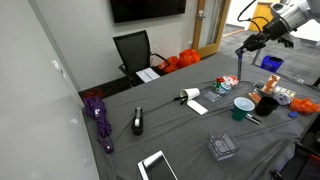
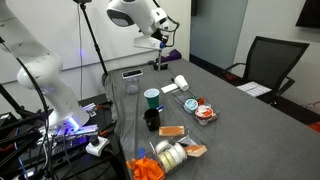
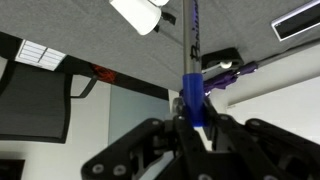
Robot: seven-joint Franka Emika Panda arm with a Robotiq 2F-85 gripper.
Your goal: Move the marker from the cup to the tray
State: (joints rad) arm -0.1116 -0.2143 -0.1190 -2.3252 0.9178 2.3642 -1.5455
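Observation:
The marker goes down and across in my gripper to the tray's end (image 1: pixel 210 95) beside the white roll next, because that end looks clear of the red patches.
My gripper (image 1: pixel 244 47) is shut on a blue marker (image 3: pixel 192 60) and holds it upright, high above the table. In the wrist view the marker stands between the two fingers (image 3: pixel 190 125). The gripper also shows in an exterior view (image 2: pixel 160 36). The marker hangs under it (image 1: pixel 240 64). The small whitish tray with red patches (image 1: pixel 228 83) lies on the grey table below the gripper, and it also shows in an exterior view (image 2: pixel 204 113). A green cup (image 1: pixel 243 107) and a black cup (image 1: pixel 266 103) stand nearby; both also show in an exterior view, green (image 2: pixel 152 97) and black (image 2: pixel 151 118).
On the table are a white roll (image 1: pixel 188 95), a black stapler (image 1: pixel 137 122), a purple umbrella (image 1: pixel 98 115), a clear plastic container (image 1: pixel 222 147) and a tablet (image 1: pixel 157 165). A black chair (image 1: pixel 135 50) stands behind the table. Orange items (image 2: pixel 147 168) lie at one end.

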